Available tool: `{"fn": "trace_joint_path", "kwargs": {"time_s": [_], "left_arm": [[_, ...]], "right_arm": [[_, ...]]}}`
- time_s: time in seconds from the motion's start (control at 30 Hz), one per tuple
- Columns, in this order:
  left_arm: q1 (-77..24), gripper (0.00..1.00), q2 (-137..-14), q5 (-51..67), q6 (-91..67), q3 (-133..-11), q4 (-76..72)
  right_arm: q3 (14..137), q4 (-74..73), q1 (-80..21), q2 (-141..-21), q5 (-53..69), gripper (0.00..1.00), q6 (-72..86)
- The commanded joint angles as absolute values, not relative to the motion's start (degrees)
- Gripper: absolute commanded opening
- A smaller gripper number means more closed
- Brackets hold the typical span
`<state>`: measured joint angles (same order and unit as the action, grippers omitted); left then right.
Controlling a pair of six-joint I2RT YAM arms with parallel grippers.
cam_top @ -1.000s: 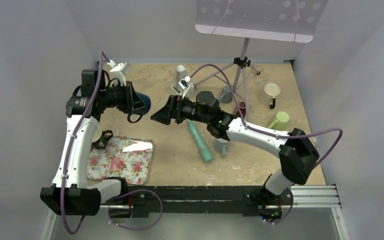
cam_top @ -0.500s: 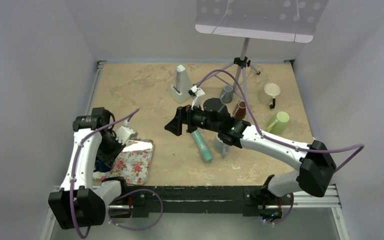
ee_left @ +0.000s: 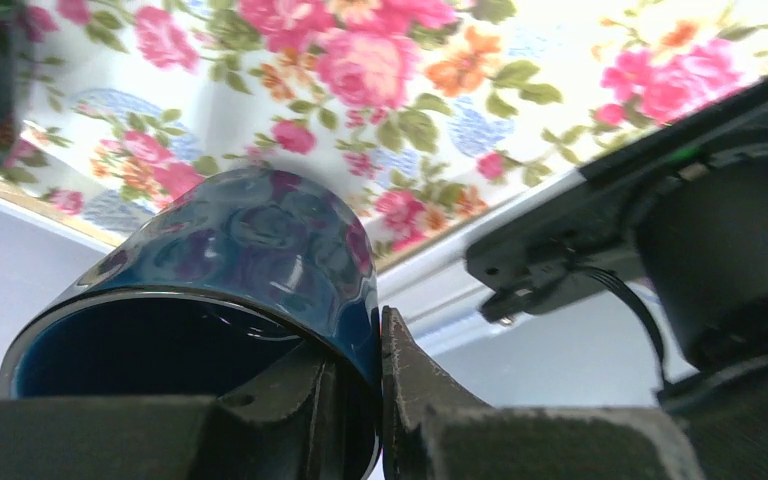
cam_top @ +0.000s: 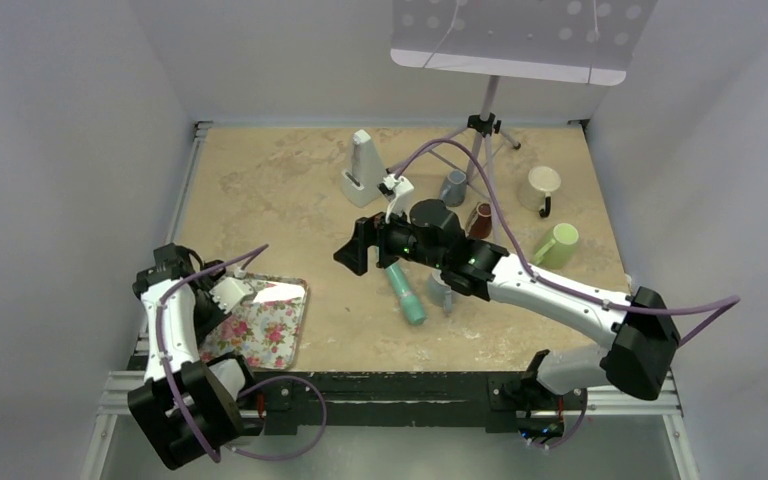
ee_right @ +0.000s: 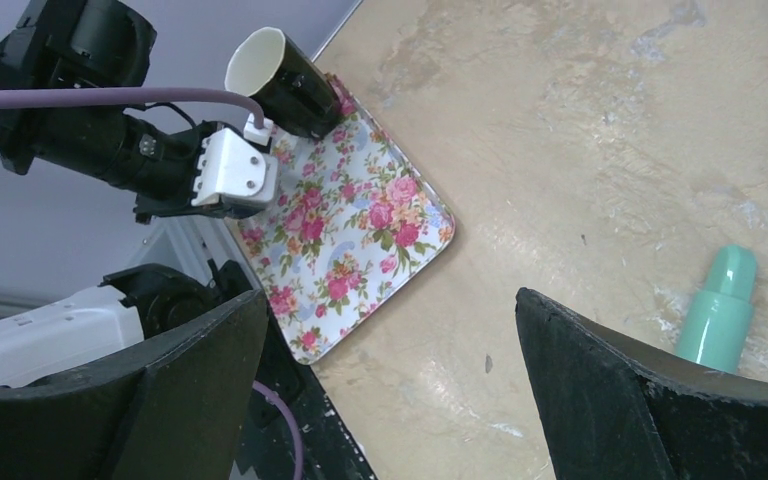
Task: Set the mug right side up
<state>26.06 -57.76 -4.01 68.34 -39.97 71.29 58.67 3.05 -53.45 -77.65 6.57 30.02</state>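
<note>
The robot's left hand will move down toward the tray's corner by the black mug (ee_left: 165, 168) and let go of the dark blue mug's rim, as the dark blue mug's bottom faces the tray.
My left gripper (ee_left: 375, 400) is shut on the rim of a dark blue mug (ee_left: 240, 250), one finger inside it and one outside. The mug's open mouth faces the wrist camera and its base points at the floral tray (ee_left: 440, 100). In the top view the left gripper (cam_top: 208, 312) is low over the tray's left part (cam_top: 265, 325), and the wrist hides the mug. My right gripper (cam_top: 352, 250) is open and empty above the middle of the table; its jaws stand wide apart in the right wrist view (ee_right: 390, 380).
A black mug with a white inside (ee_right: 280, 70) stands at the tray's far left corner. A teal bottle (cam_top: 401, 285), a green mug (cam_top: 557, 243), a white mug (cam_top: 542, 185), small cups (cam_top: 452, 187), a white wedge (cam_top: 361, 170) and a stand's tripod (cam_top: 485, 120) fill the right and back.
My left arm has swung down from mid-air at the back left to the tray at the near left, carrying the blue mug. The right arm has drawn back slightly to the right.
</note>
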Motion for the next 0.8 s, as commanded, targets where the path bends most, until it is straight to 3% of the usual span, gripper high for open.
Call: {"fn": "trace_joint_path", "kwargs": {"time_s": [0.0,0.23,0.53,0.6,0.7,0.77], "left_arm": [[30.3,0.00,-57.7,-2.7,76.1,-39.2,59.6],[36.4,0.00,-61.1,6.6,80.6,-40.4,61.4],[41.0,0.00,-67.9,6.3,81.7,-42.3,59.6],[41.2,0.10,-67.9,5.7,82.1,-42.1,59.5],[41.3,0.46,-66.6,6.5,83.2,-41.8,61.7],[41.2,0.57,-65.6,6.7,83.3,-42.0,62.3]], "right_arm": [[59.7,2.4,-54.3,-74.3,3.5,0.99,27.7],[58.9,2.2,-54.7,-71.9,1.9,0.99,27.1],[58.8,1.8,-54.7,-71.5,1.3,0.99,26.5],[58.8,1.6,-54.6,-71.5,1.2,0.99,26.6],[58.5,1.3,-54.7,-71.2,0.2,0.99,27.5],[58.9,0.2,-54.7,-71.2,-2.1,0.99,28.6]]}}
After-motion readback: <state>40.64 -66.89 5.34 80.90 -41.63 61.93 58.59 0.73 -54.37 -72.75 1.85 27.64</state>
